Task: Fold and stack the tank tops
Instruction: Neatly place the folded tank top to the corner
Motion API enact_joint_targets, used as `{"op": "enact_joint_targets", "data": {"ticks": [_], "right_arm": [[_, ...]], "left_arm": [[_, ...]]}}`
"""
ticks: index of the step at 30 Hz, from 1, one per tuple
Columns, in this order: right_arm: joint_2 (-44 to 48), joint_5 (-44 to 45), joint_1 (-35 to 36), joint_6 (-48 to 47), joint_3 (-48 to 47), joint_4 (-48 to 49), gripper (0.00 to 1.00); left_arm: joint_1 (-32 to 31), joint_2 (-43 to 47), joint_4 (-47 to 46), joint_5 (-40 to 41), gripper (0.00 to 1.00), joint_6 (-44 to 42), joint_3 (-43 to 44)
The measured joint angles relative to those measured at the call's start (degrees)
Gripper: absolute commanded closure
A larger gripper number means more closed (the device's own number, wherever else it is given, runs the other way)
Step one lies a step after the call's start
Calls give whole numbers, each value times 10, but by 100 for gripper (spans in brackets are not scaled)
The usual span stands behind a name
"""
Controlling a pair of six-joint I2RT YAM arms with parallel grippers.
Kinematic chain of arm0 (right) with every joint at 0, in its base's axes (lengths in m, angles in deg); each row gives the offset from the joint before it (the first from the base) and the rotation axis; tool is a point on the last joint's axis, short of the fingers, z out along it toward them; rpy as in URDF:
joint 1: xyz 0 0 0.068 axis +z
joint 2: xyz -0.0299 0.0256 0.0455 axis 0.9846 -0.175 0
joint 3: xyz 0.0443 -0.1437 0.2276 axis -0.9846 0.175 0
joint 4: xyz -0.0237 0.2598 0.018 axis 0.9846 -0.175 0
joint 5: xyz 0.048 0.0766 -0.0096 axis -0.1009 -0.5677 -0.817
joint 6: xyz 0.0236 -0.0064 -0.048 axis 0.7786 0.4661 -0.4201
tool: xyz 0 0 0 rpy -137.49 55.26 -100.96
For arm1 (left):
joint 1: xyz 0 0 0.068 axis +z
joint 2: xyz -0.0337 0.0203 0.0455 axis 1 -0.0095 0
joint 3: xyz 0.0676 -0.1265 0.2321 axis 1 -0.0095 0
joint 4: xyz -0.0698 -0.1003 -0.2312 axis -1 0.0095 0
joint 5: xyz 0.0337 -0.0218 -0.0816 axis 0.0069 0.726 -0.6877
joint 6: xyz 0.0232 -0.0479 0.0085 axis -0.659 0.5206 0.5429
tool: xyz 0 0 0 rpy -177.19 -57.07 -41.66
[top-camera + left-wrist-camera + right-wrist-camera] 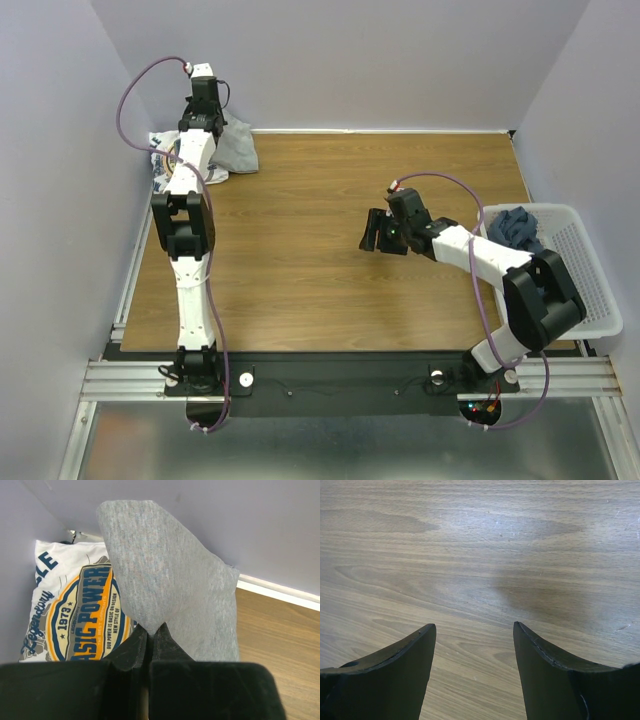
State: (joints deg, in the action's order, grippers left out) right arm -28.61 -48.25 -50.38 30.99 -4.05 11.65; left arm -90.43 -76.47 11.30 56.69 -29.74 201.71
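The white tank top's uncovered wall side (159, 158) (41, 612) lies below and left in the top view, so the robot's left gripper should next lower the grey tank top's edge onto it and let go.
My left gripper (151, 629) is shut on the light heather grey tank top (170, 585) and holds a fold of it up at the table's far left corner. In the top view the grey tank top (238, 148) hangs beside the left arm. Under it lies the white tank top with the blue-and-orange round logo (75, 610), folded flat against the wall; it also shows in the top view (162, 160). My right gripper (382, 232) is open and empty over bare wood at centre right; its fingertips (427, 632) frame only the table. A dark slate-blue tank top (516, 228) lies crumpled in the basket.
A white plastic mesh basket (590, 280) stands at the table's right edge. Grey walls close in the back and both sides. The wooden table (300, 250) spreads between the two arms.
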Motion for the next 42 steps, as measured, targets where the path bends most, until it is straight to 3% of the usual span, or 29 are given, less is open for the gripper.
{"op": "enact_joint_targets", "data": {"ticks": [24, 42], "right_arm": [[-4, 0, 0, 0, 0, 0, 31], [-4, 1, 0, 0, 0, 0, 31]], "left_arm": [[118, 0, -9, -59, 100, 43, -19], [128, -20, -13, -26, 99, 79, -48]]}}
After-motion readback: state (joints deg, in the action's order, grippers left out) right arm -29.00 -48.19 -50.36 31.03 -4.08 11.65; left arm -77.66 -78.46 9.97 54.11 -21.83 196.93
